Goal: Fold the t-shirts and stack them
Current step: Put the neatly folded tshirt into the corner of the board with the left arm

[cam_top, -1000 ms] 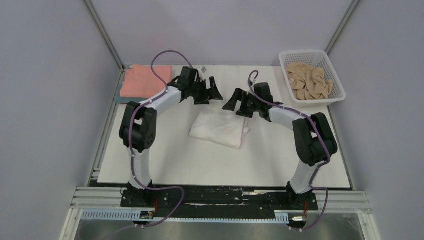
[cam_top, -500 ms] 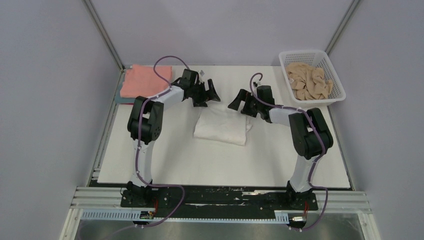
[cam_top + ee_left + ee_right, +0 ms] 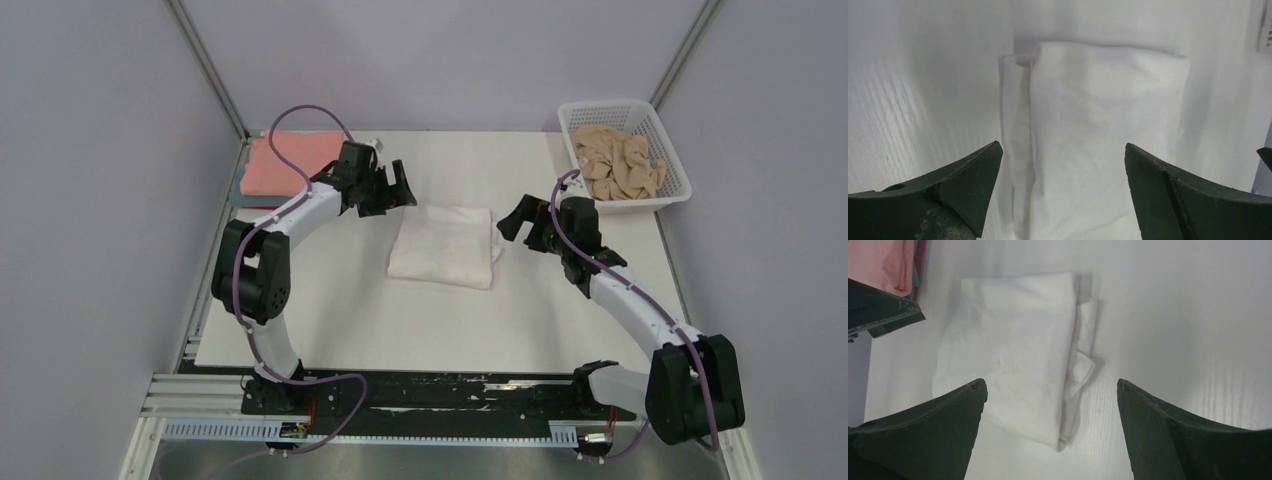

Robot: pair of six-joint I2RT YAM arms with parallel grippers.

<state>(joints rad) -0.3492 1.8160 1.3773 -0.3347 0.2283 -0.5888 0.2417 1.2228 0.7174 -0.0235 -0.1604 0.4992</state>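
Note:
I should bring my left gripper down and back astride the layers showing between its fingers, as the white t-shirt's edge toward the salmon-pink stack (image 3: 393, 245) (image 3: 1021, 167) lies below and back from it.
The folded white t-shirt (image 3: 444, 246) lies flat in the middle of the table; it also shows in the left wrist view (image 3: 1098, 125) and the right wrist view (image 3: 1013, 350). My left gripper (image 3: 399, 185) is open and empty just left of it. My right gripper (image 3: 520, 218) is open and empty just right of it. A salmon-pink folded t-shirt (image 3: 285, 163) lies on a teal one (image 3: 240, 198) at the far left; its corner shows in the right wrist view (image 3: 883, 262). A crumpled tan t-shirt (image 3: 617, 162) sits in the basket.
A white plastic mesh basket (image 3: 660, 125) stands at the back right corner of the white table (image 3: 420, 330). Grey walls with metal frame posts close in the left, back and right sides.
Both arms have pulled apart and away from the white t-shirt, the left one to the left, the right one to the right and nearer. The shirt now lies flatter and squarer.

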